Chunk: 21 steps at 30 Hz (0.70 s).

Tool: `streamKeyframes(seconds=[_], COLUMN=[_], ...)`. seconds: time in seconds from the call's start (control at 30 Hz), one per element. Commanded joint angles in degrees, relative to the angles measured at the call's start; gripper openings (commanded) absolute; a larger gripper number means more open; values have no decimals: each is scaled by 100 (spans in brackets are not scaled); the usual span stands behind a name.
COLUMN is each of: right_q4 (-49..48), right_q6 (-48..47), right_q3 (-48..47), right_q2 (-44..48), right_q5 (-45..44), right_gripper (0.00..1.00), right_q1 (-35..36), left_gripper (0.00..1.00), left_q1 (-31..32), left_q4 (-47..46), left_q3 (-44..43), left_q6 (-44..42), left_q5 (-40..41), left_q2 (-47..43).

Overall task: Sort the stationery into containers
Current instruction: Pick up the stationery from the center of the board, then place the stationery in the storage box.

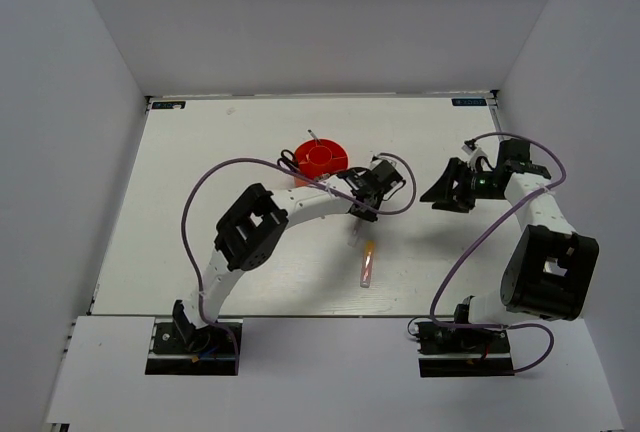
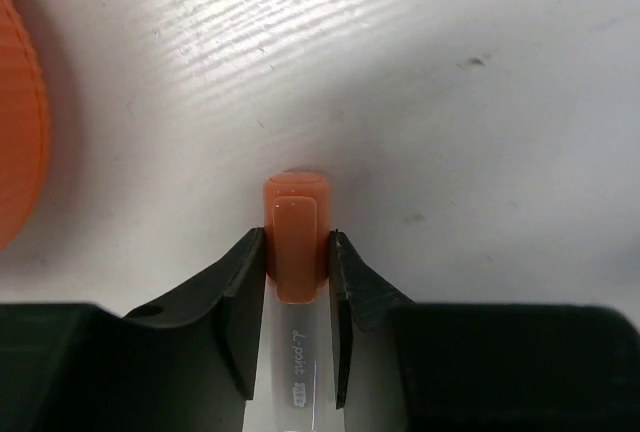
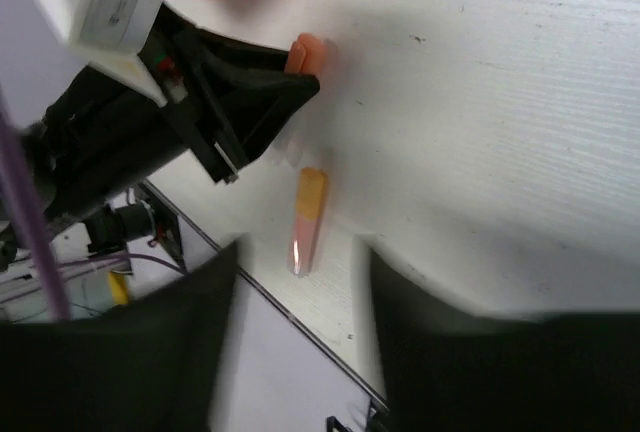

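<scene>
My left gripper lifts the marker clear of the organiser's side next, crosses left in the top view over the organiser's open top (image 1: 321, 158) and releases it.
My left gripper (image 2: 297, 240) is shut on the orange cap of a white marker stick (image 2: 295, 222), low over the table; its jaws press both sides of the cap. In the top view the left gripper (image 1: 362, 208) sits just right of the round orange-red organiser (image 1: 320, 160). A second yellow-orange-and-pink marker stick (image 1: 368, 263) lies loose on the table in front of it, also visible in the right wrist view as the marker stick (image 3: 308, 220). My right gripper (image 1: 445, 192) stands open and empty to the right, its blurred fingers (image 3: 140, 352) wide apart.
Black scissor handles (image 1: 288, 160) and a thin pen (image 1: 313, 138) stick out of the organiser. The organiser's ribbed wall (image 2: 15, 132) shows at the left edge of the left wrist view. White walls enclose the table at the back and sides. The near table edge (image 3: 300, 327) runs below the loose marker.
</scene>
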<state>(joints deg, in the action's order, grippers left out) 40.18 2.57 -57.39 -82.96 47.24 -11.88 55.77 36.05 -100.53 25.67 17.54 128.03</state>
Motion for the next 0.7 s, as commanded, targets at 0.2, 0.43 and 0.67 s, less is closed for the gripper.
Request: streamKeyframes(seconds=[0.2,0.43,0.67], right_q4=[148,525,500], right_q6=[-916,-2047,-2919], right_q3=[61,52,376], right_q2=[43,-124,227], right_q5=[434,1374,1806], right_gripper=[0,5,5], right_q1=[-25,10,45], left_gripper=[0,0,0], left_q1=[-337,-1270,-1868], left_q4=[-563,-2013,-3560], left_q3=[218,956,1431], left_q6=[-168,-562,-1028], left_q5=[-146,-260,-374], left_q2=[-2270,-2809,-2660])
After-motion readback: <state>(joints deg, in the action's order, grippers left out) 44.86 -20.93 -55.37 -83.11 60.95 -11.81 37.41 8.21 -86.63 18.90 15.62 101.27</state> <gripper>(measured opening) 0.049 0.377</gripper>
